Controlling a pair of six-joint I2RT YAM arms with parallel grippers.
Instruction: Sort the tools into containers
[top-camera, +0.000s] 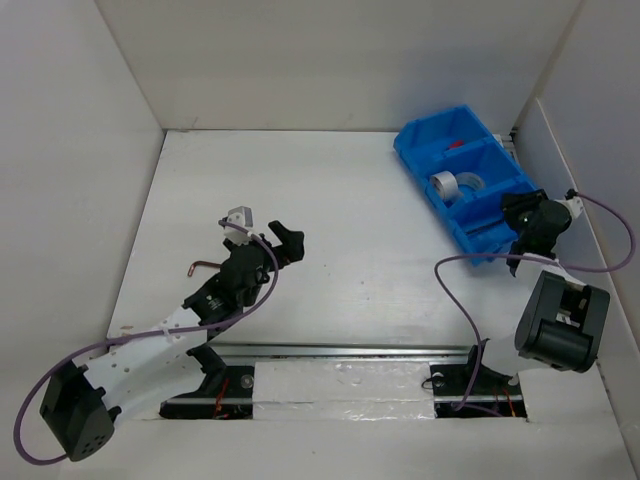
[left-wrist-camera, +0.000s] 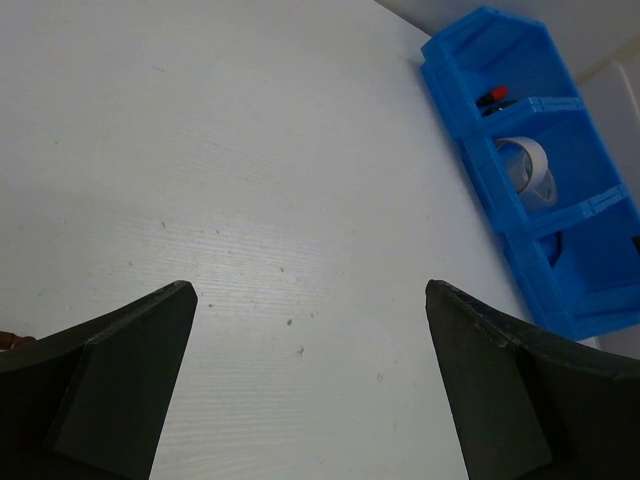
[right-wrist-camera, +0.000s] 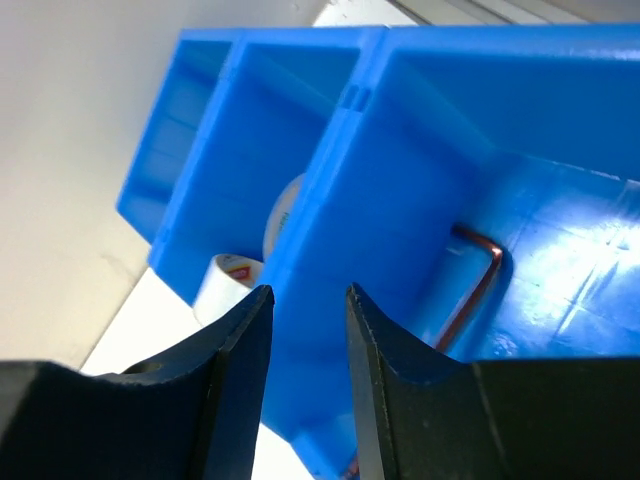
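My left gripper should swing toward the hex key next, which is still below and to the left in the top view. Then it should turn and lower onto the hex key's straight end (left-wrist-camera: 18, 341).
The blue three-compartment bin (top-camera: 425, 140) stands at the far right. Its far compartment holds a red-handled screwdriver (top-camera: 455, 146), its middle one silver-grey tape rolls (top-camera: 455, 185). My right gripper (top-camera: 518, 232) hovers over the near compartment. In the right wrist view it (right-wrist-camera: 308, 292) is narrowly open and empty, above the bin wall (right-wrist-camera: 350, 190), with a dark hex key (right-wrist-camera: 475, 285) on the compartment floor and a tape roll (right-wrist-camera: 225, 285) beyond. My left gripper (top-camera: 285, 243) is wide open and empty over bare table (left-wrist-camera: 310, 290). Another hex key (top-camera: 200, 266) lies left of the left arm.
White walls enclose the table on the left, back and right. A metal rail (top-camera: 340, 350) runs along the near edge. A purple cable (top-camera: 450, 275) loops from the right arm over the table. The bin (left-wrist-camera: 600, 310) shows at the left wrist view's right.
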